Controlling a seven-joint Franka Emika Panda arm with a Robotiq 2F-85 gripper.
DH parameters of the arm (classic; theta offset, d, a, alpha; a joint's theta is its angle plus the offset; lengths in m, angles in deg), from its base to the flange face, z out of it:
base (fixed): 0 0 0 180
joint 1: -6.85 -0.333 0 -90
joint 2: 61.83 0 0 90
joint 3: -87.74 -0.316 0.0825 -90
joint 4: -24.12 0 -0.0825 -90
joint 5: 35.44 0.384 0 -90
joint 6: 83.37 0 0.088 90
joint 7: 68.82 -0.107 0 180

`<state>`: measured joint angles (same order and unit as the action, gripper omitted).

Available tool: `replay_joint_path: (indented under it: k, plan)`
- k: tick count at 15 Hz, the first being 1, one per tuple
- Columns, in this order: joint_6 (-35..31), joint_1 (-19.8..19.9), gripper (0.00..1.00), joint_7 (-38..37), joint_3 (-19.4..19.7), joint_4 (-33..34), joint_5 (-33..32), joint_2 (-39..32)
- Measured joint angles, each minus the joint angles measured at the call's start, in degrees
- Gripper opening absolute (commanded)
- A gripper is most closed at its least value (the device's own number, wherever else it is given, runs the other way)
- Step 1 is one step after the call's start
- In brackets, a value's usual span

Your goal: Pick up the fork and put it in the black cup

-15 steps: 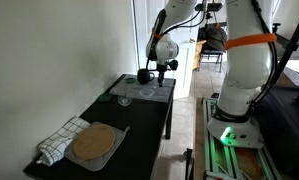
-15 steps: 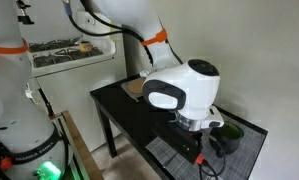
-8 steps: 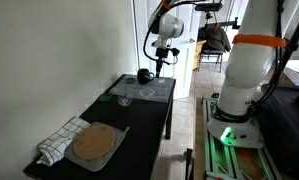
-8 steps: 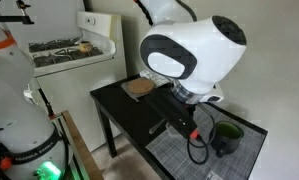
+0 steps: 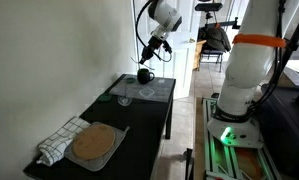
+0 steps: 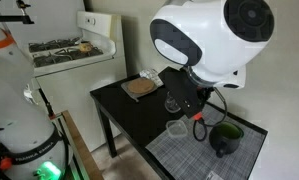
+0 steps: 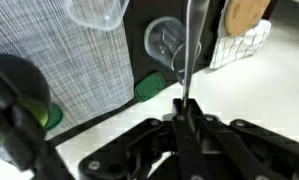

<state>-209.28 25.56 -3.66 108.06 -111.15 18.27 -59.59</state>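
My gripper moves down toward the black cup's opening (image 6: pixel 227 131) (image 7: pixel 32 107) next, tilting the fork's loose end downward for the release, since that end points past the cup.
My gripper (image 7: pixel 182 108) is shut on the fork (image 7: pixel 189 50), a thin grey shaft that runs from between the fingers to the top of the wrist view. The black cup (image 5: pixel 144 75) stands at the far end of the dark table on a grey mat. It also shows in the other exterior view (image 6: pixel 226 138), with green at its mouth, and at the left edge of the wrist view (image 7: pixel 11 85). In an exterior view the gripper (image 5: pixel 150 47) hangs high to one side of the cup. The fork shows there as a thin shaft sticking out past the fingers.
A clear glass and a clear plastic box stand near the cup. A round wooden board (image 5: pixel 92 143) lies beside a checked towel (image 5: pixel 57 143) at the table's other end. A small green thing (image 7: pixel 149 87) lies at the mat's edge.
The arm has risen from the table with the fork in its jaws. It has shifted sideways to one side of the black cup.
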Motion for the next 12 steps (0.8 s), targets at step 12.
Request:
replay_joint_path:
  k: [12]
  plan:
    - [-9.0, 0.6, 0.02, 24.4, -0.4, 1.8, 32.6, -3.4]
